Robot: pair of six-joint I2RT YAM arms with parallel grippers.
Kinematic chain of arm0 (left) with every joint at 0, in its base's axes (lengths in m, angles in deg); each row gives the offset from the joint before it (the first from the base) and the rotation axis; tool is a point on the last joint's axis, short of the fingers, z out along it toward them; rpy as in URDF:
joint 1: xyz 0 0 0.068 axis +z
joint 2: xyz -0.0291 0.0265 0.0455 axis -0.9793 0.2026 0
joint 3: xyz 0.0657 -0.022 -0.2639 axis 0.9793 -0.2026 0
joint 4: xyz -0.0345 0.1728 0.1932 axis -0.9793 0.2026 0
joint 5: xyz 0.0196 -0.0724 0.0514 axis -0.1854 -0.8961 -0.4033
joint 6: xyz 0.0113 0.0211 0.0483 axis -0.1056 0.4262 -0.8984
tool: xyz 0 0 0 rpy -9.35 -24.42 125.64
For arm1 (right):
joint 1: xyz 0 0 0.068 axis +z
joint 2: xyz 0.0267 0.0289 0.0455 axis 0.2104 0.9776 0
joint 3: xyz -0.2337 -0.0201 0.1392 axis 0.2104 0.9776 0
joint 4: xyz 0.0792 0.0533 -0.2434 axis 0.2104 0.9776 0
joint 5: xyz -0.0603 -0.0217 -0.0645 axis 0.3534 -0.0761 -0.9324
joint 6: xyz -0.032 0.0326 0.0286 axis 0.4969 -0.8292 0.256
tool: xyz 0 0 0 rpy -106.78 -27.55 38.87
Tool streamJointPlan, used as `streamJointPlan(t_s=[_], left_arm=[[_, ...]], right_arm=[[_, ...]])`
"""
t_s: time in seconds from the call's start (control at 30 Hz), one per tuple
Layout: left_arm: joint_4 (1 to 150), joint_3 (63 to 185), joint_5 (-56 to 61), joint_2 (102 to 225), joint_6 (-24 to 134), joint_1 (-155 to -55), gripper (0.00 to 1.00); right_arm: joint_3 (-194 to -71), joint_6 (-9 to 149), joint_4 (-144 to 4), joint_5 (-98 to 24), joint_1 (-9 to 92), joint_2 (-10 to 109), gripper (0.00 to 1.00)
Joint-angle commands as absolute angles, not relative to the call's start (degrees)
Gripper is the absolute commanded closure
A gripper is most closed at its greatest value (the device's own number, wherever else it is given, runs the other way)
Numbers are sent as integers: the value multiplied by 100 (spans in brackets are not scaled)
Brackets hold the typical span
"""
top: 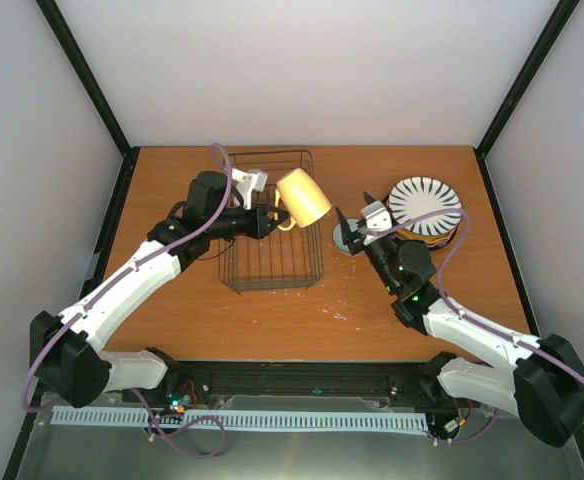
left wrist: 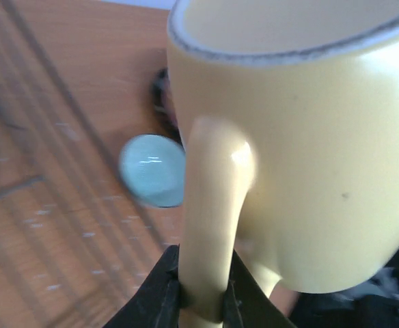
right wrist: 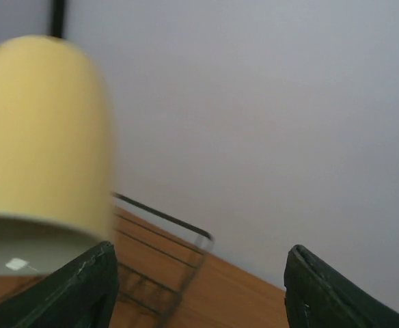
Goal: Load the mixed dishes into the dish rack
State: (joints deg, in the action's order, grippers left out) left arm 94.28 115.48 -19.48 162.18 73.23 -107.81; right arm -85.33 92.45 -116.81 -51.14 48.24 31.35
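Note:
My left gripper moves down into the near half of the dish rack next and releases the mug's handle there, since the dish rack's wire bottom stands empty.
My left gripper [top: 277,218] is shut on the handle of the yellow mug [top: 304,197] and holds it tilted in the air over the right side of the dark wire dish rack [top: 262,270]. In the left wrist view the fingers [left wrist: 155,301] clamp the handle of the mug [left wrist: 309,137], and the pale blue-green small bowl [left wrist: 152,169] lies on the table beyond. My right gripper [top: 350,228] is open and empty over the bowl [top: 345,243]. Its view [right wrist: 199,287] shows the mug [right wrist: 42,130] and a rack corner [right wrist: 165,239]. The striped plate [top: 427,203] tops a stack with an orange-yellow plate [top: 440,229] under it.
The rack stands at the back centre-left of the brown table [top: 372,310]. The plate stack sits at the back right, close to the right arm's forearm. Black frame posts and pale walls enclose the table on three sides.

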Motion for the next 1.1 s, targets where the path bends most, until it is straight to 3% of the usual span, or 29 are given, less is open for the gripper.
streamJointPlan(t_s=[0.0, 0.2, 0.37, 0.77, 1.07], left_arm=[[10259, 11178, 395, 15905, 6200, -10698, 99], [9783, 10240, 1674, 15774, 5752, -10714, 99], [9038, 9658, 1839, 15740, 5664, -10714, 99], [8415, 9800, 1877, 16585, 5292, -10832, 99], [8312, 10183, 2420, 17309, 5128, -11494, 99]], right_arm=[[-8233, 9446, -11929, -6379, 4739, 2474, 34], [-8105, 9484, -11835, -6499, 4730, 2203, 34], [-8143, 9472, -11897, -6433, 4730, 2254, 34], [-8167, 9391, -12043, -6371, 4731, 2470, 34], [-8185, 9500, -12139, -6376, 4730, 2530, 34]])
